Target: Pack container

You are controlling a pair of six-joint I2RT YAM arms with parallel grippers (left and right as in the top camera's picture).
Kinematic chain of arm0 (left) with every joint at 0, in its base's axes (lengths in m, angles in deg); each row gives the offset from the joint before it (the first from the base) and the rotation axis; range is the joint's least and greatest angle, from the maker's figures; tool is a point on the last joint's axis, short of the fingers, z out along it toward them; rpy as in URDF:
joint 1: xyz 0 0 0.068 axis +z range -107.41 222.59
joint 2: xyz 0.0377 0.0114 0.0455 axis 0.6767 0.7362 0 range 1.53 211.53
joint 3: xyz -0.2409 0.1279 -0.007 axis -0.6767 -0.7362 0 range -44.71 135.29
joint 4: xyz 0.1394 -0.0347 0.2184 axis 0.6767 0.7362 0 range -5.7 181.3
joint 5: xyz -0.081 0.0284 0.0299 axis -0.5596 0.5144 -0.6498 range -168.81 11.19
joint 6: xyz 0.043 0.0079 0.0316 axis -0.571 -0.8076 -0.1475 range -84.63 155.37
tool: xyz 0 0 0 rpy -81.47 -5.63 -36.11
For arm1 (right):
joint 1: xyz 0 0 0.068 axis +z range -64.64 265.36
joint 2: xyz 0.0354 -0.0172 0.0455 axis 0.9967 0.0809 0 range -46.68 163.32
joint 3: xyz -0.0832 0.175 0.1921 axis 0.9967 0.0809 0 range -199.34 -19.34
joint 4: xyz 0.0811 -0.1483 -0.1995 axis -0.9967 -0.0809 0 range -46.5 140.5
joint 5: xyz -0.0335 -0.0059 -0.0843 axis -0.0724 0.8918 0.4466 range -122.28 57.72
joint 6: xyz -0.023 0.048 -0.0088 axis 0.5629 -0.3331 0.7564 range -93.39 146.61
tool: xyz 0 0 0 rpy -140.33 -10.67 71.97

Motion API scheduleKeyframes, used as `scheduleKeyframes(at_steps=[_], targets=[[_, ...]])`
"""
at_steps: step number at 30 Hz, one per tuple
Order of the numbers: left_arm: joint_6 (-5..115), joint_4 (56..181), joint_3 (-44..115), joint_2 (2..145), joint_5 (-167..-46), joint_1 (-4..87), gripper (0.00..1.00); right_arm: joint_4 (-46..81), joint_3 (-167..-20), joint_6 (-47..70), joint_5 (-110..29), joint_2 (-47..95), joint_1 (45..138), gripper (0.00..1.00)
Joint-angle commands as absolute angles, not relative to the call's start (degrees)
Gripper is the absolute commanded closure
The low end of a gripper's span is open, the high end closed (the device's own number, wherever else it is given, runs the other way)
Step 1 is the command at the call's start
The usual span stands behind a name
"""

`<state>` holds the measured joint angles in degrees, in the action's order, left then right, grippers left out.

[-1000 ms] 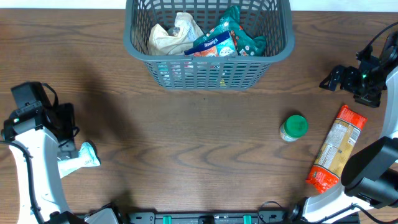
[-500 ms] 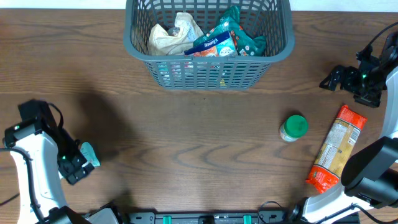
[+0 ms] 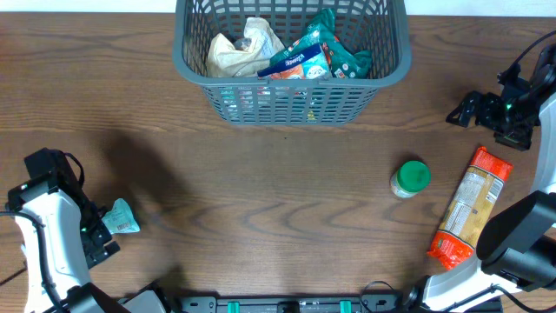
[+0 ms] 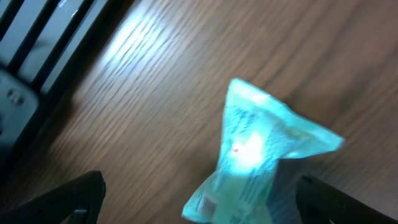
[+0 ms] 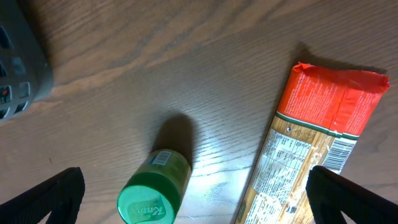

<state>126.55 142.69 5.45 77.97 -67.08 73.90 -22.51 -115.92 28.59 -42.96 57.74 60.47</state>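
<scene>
My left gripper turns and lowers next over the end of the light teal packet [image 3: 111, 221] [image 4: 232, 198] nearest its fingers, since the packet lies slanted between them.
The container [image 3: 291, 100], a dark grey slotted basket, stands at the far middle and holds a white bag [image 3: 243, 48] and teal packets [image 3: 317, 52]. A light teal packet [image 3: 122, 217] lies at the front left; in the left wrist view this packet [image 4: 258, 152] lies between my left gripper's [image 4: 199, 198] open fingers, not gripped. My left gripper [image 3: 100, 239] is right beside it in the overhead view. My right gripper [image 3: 467, 109] is open and empty, above a green-lidded jar [image 5: 152, 198] and an orange pasta packet [image 5: 311, 149].
The jar [image 3: 410, 178] stands right of the middle, and the pasta packet [image 3: 469, 209] lies lengthwise at the right edge. The basket's corner [image 5: 18, 62] shows at the left of the right wrist view. Black rails run along the table's front edge [image 3: 287, 304].
My left arm has swung toward the front edge and come down over the teal packet, which has shifted slightly. The right arm has not moved.
</scene>
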Motion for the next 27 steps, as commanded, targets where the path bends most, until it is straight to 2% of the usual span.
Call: scheduleKeyframes(at_steps=[1,27], targets=[[119.5,141.1,5.2,79.4,-62.5,74.2,0.01,-22.6,-115.8,28.8,-43.5,57.9,61.1,0.01],[108.1,123.5,5.2,97.8,-70.9,73.9,0.01,-22.5,-115.8,27.9,-43.5,57.9,61.1,0.01]])
